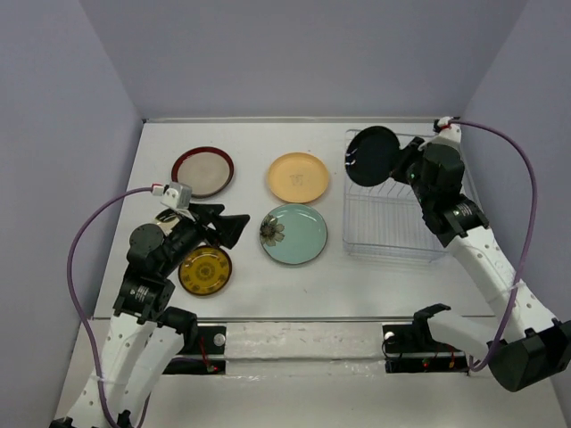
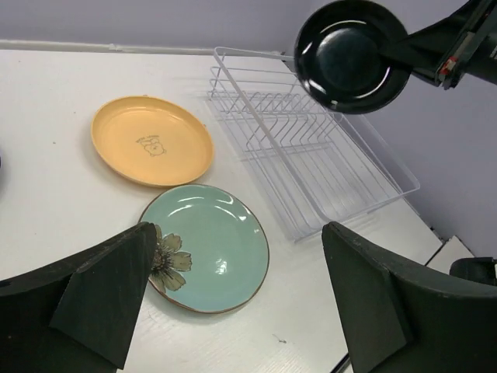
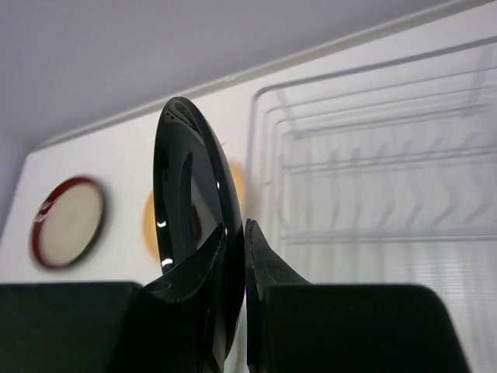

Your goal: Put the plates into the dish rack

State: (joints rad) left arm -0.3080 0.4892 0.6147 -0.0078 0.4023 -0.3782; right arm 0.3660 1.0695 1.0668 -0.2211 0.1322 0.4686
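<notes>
I will move my right gripper toward the rack's right end next, tilt the black plate (image 1: 374,154) upright and lower it into empty slots.
My right gripper (image 1: 401,160) is shut on the rim of the small black plate (image 1: 374,154) and holds it tilted above the far left corner of the white wire dish rack (image 1: 388,223). The right wrist view shows the plate (image 3: 182,179) pinched between the fingers (image 3: 264,264), with the rack (image 3: 373,179) behind. My left gripper (image 1: 234,226) is open and empty, hovering between the amber plate (image 1: 204,269) and the teal flower plate (image 1: 293,234). The peach plate (image 1: 298,176) and the red-rimmed beige plate (image 1: 202,171) lie flat further back.
The left wrist view shows the teal plate (image 2: 210,245), the peach plate (image 2: 151,140), the rack (image 2: 311,163) and the held black plate (image 2: 349,54). Purple walls enclose the table on three sides. A purple cable loops beside each arm.
</notes>
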